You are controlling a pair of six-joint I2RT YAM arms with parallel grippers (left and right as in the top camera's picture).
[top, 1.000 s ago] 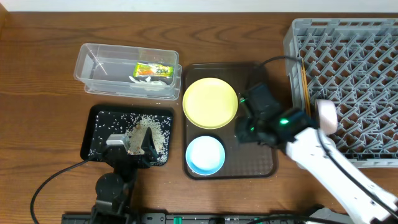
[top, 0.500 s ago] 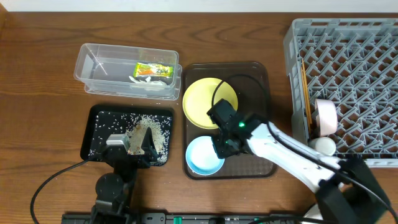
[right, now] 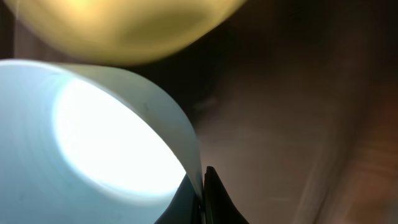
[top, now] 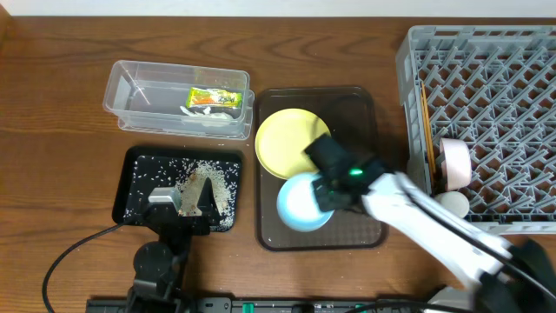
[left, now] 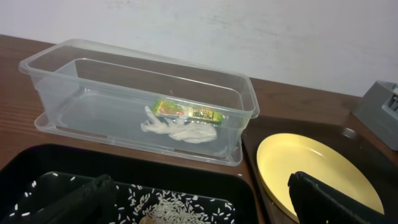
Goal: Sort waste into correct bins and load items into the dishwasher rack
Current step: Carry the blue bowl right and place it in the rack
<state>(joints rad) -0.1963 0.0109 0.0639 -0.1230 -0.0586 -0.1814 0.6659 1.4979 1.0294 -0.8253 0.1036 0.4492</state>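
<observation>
The right gripper lifts outward to the grey rack (top: 486, 87) next, then lowers and releases the blue bowl among the empty pegs beyond the white bowl, because those stand empty.
My right gripper (top: 327, 195) is shut on the rim of the light blue bowl (top: 300, 203), which is tilted above the brown tray; in the right wrist view the jaws (right: 203, 186) pinch the bowl's wall (right: 93, 143). The yellow plate (top: 291, 141) lies on the tray just behind, and shows in the left wrist view (left: 311, 168). My left gripper (top: 182, 205) is open and empty over the black tray (top: 139, 161) holding rice crumbs (top: 207, 181). The snack wrapper (top: 215, 99) lies in the clear tub (top: 139, 96). Chopsticks (top: 426, 130) and a white bowl (top: 456, 163) sit in the grey rack (top: 486, 87).
The brown serving tray (top: 360, 113) lies between the bins and the rack. A small white round thing (top: 452, 203) sits at the rack's front left. My right arm stretches from the bottom right across the tray's front corner.
My right gripper moved left from the tray's right side to the blue bowl and shut on its rim. The bowl has tipped and shifted a little to the right. The left arm has not moved.
</observation>
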